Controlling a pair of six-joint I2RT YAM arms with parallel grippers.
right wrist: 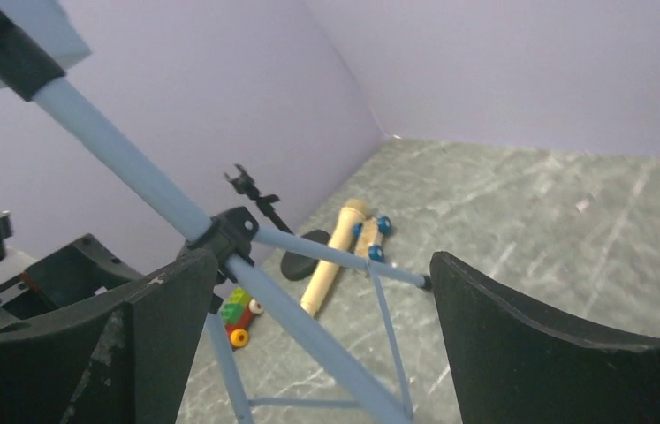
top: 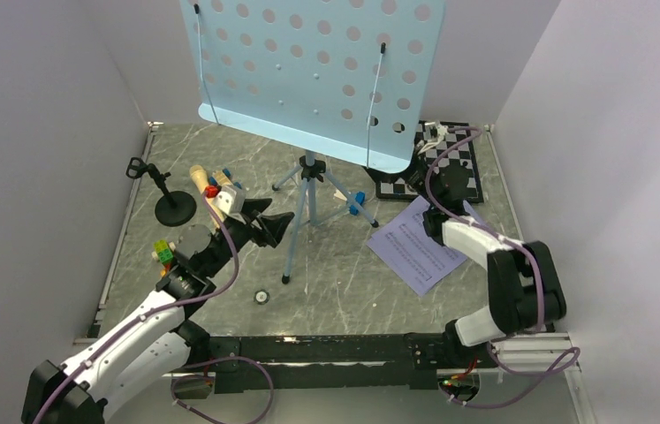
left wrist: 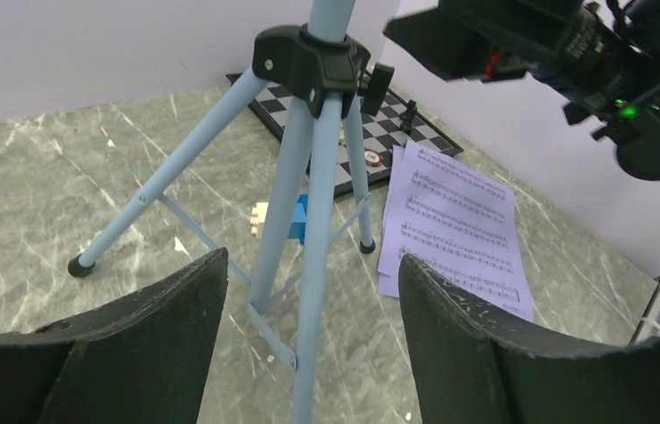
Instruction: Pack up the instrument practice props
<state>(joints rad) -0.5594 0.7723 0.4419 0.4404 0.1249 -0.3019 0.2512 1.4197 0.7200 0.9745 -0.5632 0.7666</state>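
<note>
The robot's right gripper needs to rise to the left in the wrist view next, turning to straddle the bare upper pole (right wrist: 98,137) and close, since the pole slants above that way.
The light-blue music stand's perforated desk (top: 308,62) stands tall on tripod legs (top: 307,190) mid-table. My left gripper (top: 277,216) (left wrist: 313,265) is open, with the near tripod leg (left wrist: 317,336) just beyond its fingertips and not touching them. My right gripper (top: 428,185) (right wrist: 319,261) is open too, facing the tripod hub (right wrist: 231,231) from the right, holding nothing. Lavender sheet-music pages (top: 414,246) (left wrist: 458,221) lie flat at the right. The tan microphone (top: 207,190) (right wrist: 330,261) lies beside the black round-based mic stand (top: 174,208) (right wrist: 301,256) at the left.
A chessboard (top: 458,163) (left wrist: 357,132) with pieces lies at the back right, partly under the stand's desk. Coloured toy blocks (top: 164,254) and a toy car (right wrist: 239,314) sit at the left. A small blue block (left wrist: 298,221) lies under the tripod. Walls enclose three sides.
</note>
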